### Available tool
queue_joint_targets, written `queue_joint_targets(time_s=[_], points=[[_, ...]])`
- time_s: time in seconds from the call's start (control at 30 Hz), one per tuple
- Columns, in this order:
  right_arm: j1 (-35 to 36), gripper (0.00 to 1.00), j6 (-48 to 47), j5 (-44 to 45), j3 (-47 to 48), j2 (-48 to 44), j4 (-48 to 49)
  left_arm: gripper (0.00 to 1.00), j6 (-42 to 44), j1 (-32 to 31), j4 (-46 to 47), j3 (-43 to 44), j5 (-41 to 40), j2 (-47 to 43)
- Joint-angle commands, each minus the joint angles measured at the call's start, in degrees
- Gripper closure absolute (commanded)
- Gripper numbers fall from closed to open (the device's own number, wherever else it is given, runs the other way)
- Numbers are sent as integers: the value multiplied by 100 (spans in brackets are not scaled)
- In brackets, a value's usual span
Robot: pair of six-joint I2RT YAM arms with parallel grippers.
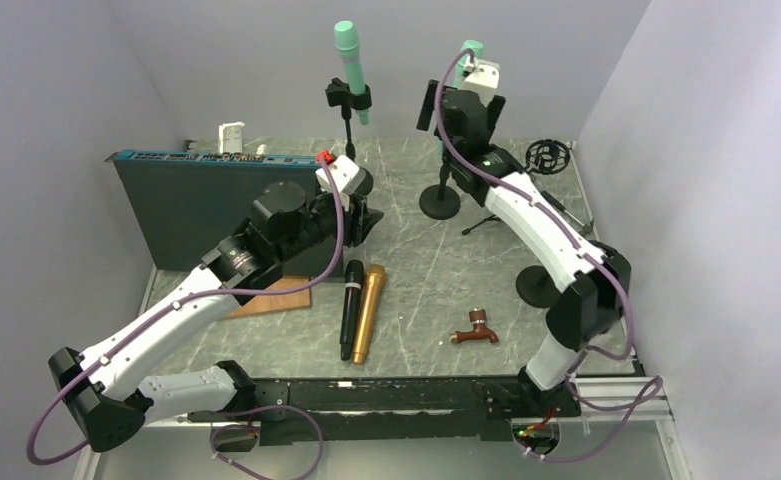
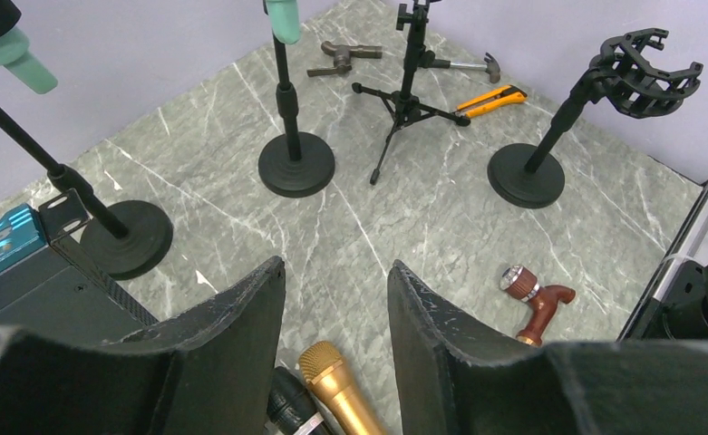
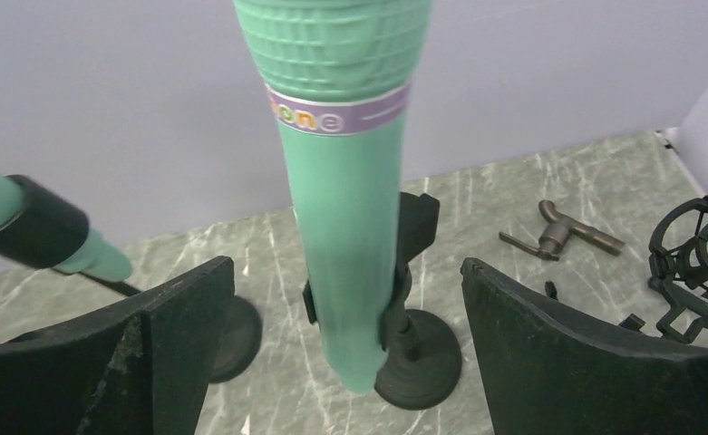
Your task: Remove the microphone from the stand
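My right gripper needs to move in closer next and close its fingers on the microphone's lower body, which already stands between them with a gap on both sides.
A green microphone stands upright in the black clip of a round-based stand. My right gripper is open, with a finger on each side of the microphone's lower body and a gap on both sides. From above, the right gripper is high at the back, and only the microphone's tip shows over it. A second green microphone sits in another stand to the left. My left gripper is open and holds nothing, above a gold microphone and a black one lying on the table.
An empty shock-mount stand and a small tripod stand are to the right of the stands. A brown tap lies near the front. An orange knife lies at the back. A dark blue box stands on the left.
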Motion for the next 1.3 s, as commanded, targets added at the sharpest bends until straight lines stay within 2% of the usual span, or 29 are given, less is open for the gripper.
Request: queue_joint_targets(time_s=[0.0,0.27,0.43,0.57,0.67,0.77,0.8,0.93,1.27], points=[[124,5,-101,930,728,440,-516,50,14,-29,151,78,13,-87],[227,21,-270,1504,1280,982,-885,50,47,-27,186,40,18,-113],[246,33,-560,1435,1329,1059,-865,49,14,-21,162,63,24,-44],[246,52,-743,1091,1213,980,-819,49,5,-21,125,78,-90,-6],[239,78,-766,734,1179,870,-970,50,10,-22,95,117,-7,14],[230,97,-996,27,951,606,-904,51,-38,-22,107,78,-108,2],[223,100,-1081,-232,843,421,-860,52,-53,-22,85,109,-57,-9],[188,100,-1146,-1058,193,-343,-740,51,-71,-27,196,32,25,-125],[-58,100,-1759,-4125,-1259,-2230,-731,51,-185,-18,162,144,405,-149]])
